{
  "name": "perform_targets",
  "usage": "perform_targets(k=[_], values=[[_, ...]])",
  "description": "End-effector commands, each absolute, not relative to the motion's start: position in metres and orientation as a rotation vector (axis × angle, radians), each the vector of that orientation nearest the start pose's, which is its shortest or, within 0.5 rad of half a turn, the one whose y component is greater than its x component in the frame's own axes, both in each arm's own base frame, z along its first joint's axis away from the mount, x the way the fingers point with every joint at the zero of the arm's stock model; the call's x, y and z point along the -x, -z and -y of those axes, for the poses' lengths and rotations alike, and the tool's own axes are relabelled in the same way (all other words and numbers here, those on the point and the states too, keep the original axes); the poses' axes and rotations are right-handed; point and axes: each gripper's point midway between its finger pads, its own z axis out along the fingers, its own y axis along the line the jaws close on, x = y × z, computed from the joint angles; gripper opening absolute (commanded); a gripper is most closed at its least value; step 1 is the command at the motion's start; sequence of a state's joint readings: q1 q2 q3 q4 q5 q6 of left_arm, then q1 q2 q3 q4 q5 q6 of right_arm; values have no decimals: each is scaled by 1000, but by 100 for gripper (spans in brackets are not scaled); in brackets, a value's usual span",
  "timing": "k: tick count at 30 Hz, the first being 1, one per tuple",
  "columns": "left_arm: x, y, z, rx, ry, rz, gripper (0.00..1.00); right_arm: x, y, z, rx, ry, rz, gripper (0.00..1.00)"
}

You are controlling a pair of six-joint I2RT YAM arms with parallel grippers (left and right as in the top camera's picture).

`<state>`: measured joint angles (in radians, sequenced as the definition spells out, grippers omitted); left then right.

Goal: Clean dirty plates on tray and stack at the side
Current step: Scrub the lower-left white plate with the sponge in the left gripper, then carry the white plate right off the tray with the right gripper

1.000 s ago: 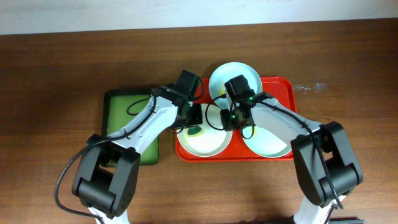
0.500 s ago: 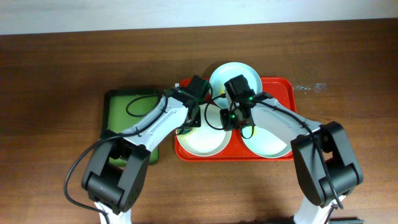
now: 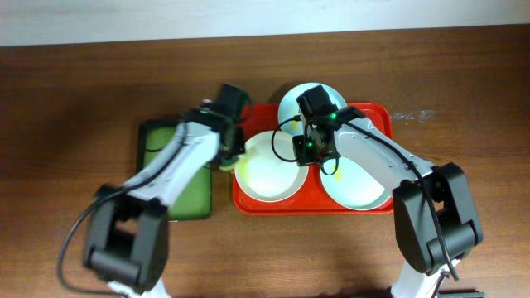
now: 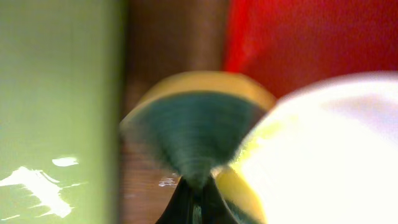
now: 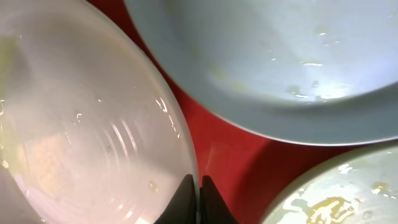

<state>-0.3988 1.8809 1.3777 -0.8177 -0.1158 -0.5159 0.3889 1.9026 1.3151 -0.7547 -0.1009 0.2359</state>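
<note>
My right gripper will next lift the white plate [image 4: 329, 149], carry it past the mint plate, and lower and release it there, as the tabletop beside the red tray is bare.
The red tray [image 3: 377, 116] holds three plates: pale blue [image 3: 308, 101] at the back, creamy white [image 3: 267, 170] at front left, pale mint [image 3: 356, 189] at front right. My right gripper [image 3: 308, 157] is shut on the white plate's right rim; the right wrist view shows its jaws [image 5: 199, 190] pinching that rim [image 5: 93, 124], with the blue plate [image 5: 280, 56] above and the mint plate's yellow smear [image 5: 336, 202] at lower right. My left gripper [image 3: 229, 151] is shut on a yellow-and-green sponge [image 4: 193, 124], held just left of the white plate [image 4: 329, 149].
A smaller dark-rimmed green tray [image 3: 178, 178] lies left of the red tray, and it also shows in the left wrist view [image 4: 56, 93]. A narrow strip of bare wooden table [image 4: 168, 43] separates the two trays. The table's far edge meets a white wall.
My left gripper has swung left with the sponge, off the white plate to the gap between the two trays. The right gripper has kept its hold on the white plate's rim.
</note>
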Motion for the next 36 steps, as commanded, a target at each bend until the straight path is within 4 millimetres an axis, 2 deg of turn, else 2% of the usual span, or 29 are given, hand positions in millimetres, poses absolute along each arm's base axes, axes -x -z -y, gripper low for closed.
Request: perform_targets(k=[1,2,3,4,5,7,8,9,10,12,15,16,17,18,19,20,21,22,23,24,25,26,27,28,30,31,32,33,36], values=[[-392,-151,102,324,224,-2662,0,-377,-87,-159,253,-44,-2811,4],[-392,-169,92,359,270,-2620,0,-378,-101,-157,265,34,-2773,4],[-391,-191,70,423,301,-2558,0,-379,-131,-157,298,192,-2689,4],[-388,-203,46,494,287,-2519,0,-380,-164,-152,319,396,-2581,4],[-386,-207,27,553,269,-2498,0,-379,-182,-152,340,513,-2511,4],[-379,-204,-11,683,221,-2492,0,-373,-250,-154,362,877,-2210,4],[-375,-202,-25,733,202,-2494,0,-365,-284,-166,422,1042,-2026,4],[-373,-201,-35,771,190,-2486,0,-355,-304,-183,519,1158,-1895,4],[-372,-201,-41,792,184,-2481,0,-347,-314,-198,589,1212,-1820,4],[-371,-200,-42,795,182,-2484,0,-338,-321,-215,696,1263,-1757,4],[-371,-200,-42,795,182,-2486,0,-337,-325,-214,702,1293,-1739,4],[-370,-199,-42,796,181,-2488,0,-338,-313,-220,718,1209,-1790,4],[-370,-199,-42,796,181,-2490,0,-342,-271,-232,789,942,-1986,4],[-369,-199,-42,797,181,-2493,0,-351,-232,-229,823,755,-2160,4],[-367,-198,-41,800,179,-2500,0,-370,-202,-207,768,698,-2266,4],[-367,-197,-41,800,179,-2503,0,-381,-191,-179,692,722,-2328,4],[-367,-197,-41,800,179,-2504,0,-386,-196,-152,507,712,-2381,4],[-367,-198,-41,800,180,-2502,0,-391,-208,-135,323,650,-2390,4],[-368,-198,-41,799,180,-2500,0,-399,-217,-120,211,535,-2404,4],[-368,-198,-41,799,180,-2500,0,-410,-219,-103,120,326,-2457,4],[-368,-198,-41,799,179,-2500,0,-421,-210,-81,87,64,-2533,4],[-368,-198,-41,799,179,-2500,0,-427,-200,-53,18,-107,-2579,4],[-368,-198,-41,799,179,-2500,0,-430,-193,-28,-69,-167,-2596,4],[-368,-197,-41,800,179,-2503,0,-432,-174,37,-287,-206,-2618,4],[-369,-194,-41,802,178,-2510,0,-417,-140,125,-579,-163,-2647,4],[-369,-193,-41,802,177,-2514,0,-410,-126,153,-678,-152,-2650,4],[-370,-191,-41,803,177,-2519,0,-404,-114,173,-747,-145,-2651,4],[-370,-187,-41,806,175,-2529,0,-394,-93,205,-866,-143,-2646,4],[-372,-181,-41,812,172,-2544,0,-385,-52,239,-982,-142,-2649,4]])
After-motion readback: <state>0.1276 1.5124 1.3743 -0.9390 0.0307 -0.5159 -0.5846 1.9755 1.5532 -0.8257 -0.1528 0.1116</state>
